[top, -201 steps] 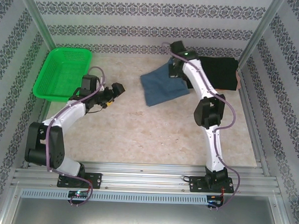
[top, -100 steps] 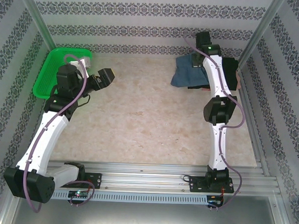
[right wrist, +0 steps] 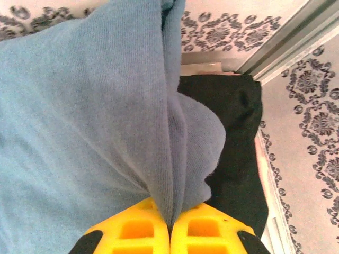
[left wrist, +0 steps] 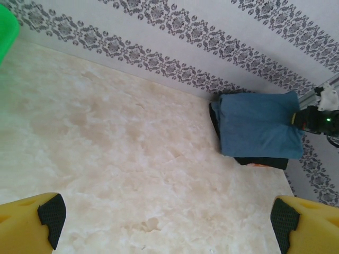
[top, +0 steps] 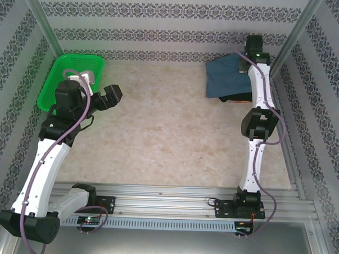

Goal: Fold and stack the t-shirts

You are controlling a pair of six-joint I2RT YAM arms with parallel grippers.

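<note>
My right gripper is still short of the black t-shirt's uncovered part [right wrist: 234,140], which lies nearer the nearby side wall, so it will next move toward that wall and down to release the fold.
A folded slate-blue t-shirt [top: 223,77] lies on top of the black t-shirt [top: 236,99] at the back right corner, and only a dark edge of the black one shows beneath it. My right gripper [top: 244,65] is shut on a bunched fold of the blue t-shirt [right wrist: 79,132], the cloth pinched between its yellow fingers [right wrist: 137,233]. The black t-shirt [right wrist: 238,153] lies just to the right of that pinch. My left gripper [top: 112,93] hovers open over the left of the table beside the basket, nothing between its fingertips [left wrist: 46,212]. It looks across at the blue t-shirt [left wrist: 259,124].
A bright green lattice basket [top: 64,72] sits at the back left, close behind my left arm. Patterned walls close in the back and both sides. A metal post [top: 294,31] rises at the back right corner, next to the shirts.
My right arm has carried the blue t-shirt from mid-table to the back right, onto the black one. My left arm has drawn back to the left and stayed open.
</note>
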